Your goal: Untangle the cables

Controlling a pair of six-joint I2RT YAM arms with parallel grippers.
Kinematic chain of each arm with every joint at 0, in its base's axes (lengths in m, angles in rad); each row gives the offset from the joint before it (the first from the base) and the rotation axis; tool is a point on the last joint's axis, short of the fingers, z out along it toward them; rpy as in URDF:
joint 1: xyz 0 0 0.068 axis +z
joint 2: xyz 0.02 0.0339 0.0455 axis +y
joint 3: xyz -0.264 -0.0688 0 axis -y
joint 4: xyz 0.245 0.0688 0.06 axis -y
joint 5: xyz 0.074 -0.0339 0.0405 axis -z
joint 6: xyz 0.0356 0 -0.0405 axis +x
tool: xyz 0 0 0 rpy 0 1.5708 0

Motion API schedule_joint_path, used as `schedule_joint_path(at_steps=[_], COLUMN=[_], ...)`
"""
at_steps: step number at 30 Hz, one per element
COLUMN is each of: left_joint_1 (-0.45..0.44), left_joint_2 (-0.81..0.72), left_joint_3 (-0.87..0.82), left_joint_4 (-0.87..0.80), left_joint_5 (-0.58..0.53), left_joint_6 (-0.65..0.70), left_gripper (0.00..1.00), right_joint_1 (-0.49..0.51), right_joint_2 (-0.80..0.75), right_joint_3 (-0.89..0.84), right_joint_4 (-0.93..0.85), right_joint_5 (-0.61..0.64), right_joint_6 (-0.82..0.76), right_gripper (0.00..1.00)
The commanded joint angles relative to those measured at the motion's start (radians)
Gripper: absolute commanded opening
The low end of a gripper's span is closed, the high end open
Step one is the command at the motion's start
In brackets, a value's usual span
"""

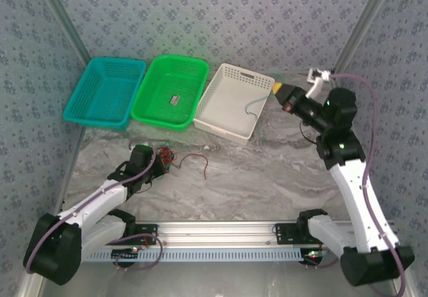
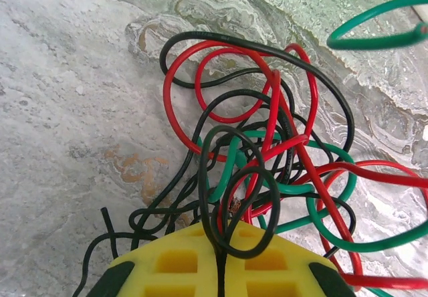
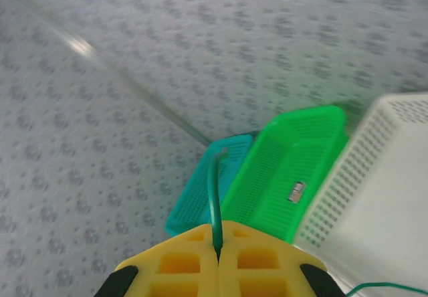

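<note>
My right gripper moves across toward the white basket's side by the green basket next and releases the green cable, since the cable's loose end already hangs into the white basket.
A tangle of thin red, green and black cables [image 2: 267, 143] lies on the marble table, seen from above as a small knot [image 1: 171, 157] with one red cable [image 1: 198, 161] trailing right. My left gripper [image 2: 221, 247] sits low at the knot's near edge [image 1: 159, 163], its yellow fingers [image 2: 174, 263] shut on a black cable loop [image 2: 231, 196]. My right gripper [image 3: 218, 249] is raised over the white basket's right corner [image 1: 278, 91], shut on a green cable [image 3: 215, 190]. That cable's free end hangs into the basket [image 1: 252, 106].
Three baskets stand in a row at the back: teal [image 1: 100, 95], green [image 1: 175, 76] with a small label inside, and white [image 1: 226, 106]. Patterned walls enclose the table. A metal rail [image 1: 221, 230] runs along the near edge between the arm bases.
</note>
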Motion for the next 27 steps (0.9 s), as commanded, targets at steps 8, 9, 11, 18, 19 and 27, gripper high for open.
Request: schedule_joint_path(at_steps=[8,9,11,18,19,27], left_joint_1=[-0.008,-0.008,-0.009,-0.018,-0.022,-0.046], left_joint_2=[0.035,0.036,0.037,0.073,0.08,0.139], left_joint_3=[0.032,0.035,0.04,0.074,0.078,0.097], left_joint_4=[0.04,0.041,0.046,0.048,0.049,0.085], left_joint_5=[0.006,0.012,0.025,0.044,0.044,0.054], left_joint_6=[0.018,0.022,0.028,0.045,0.045,0.038], left_gripper=[0.0,0.0,0.0,0.0,0.0,0.0], right_joint_1=[0.137,0.143,0.152,0.153,0.153,0.167], right_joint_2=[0.359,0.398,0.461,0.715,0.744,0.914], right_joint_3=[0.391,0.413,0.449,0.597,0.616,0.598], right_joint_4=[0.035,0.034,0.037,0.007,0.004,-0.104], right_joint_5=[0.072,0.088,0.118,0.159,0.165,0.442], right_joint_6=[-0.261,-0.28,-0.318,-0.311,-0.286,-0.14], right_gripper=[0.0,0.0,0.0,0.0,0.0,0.0])
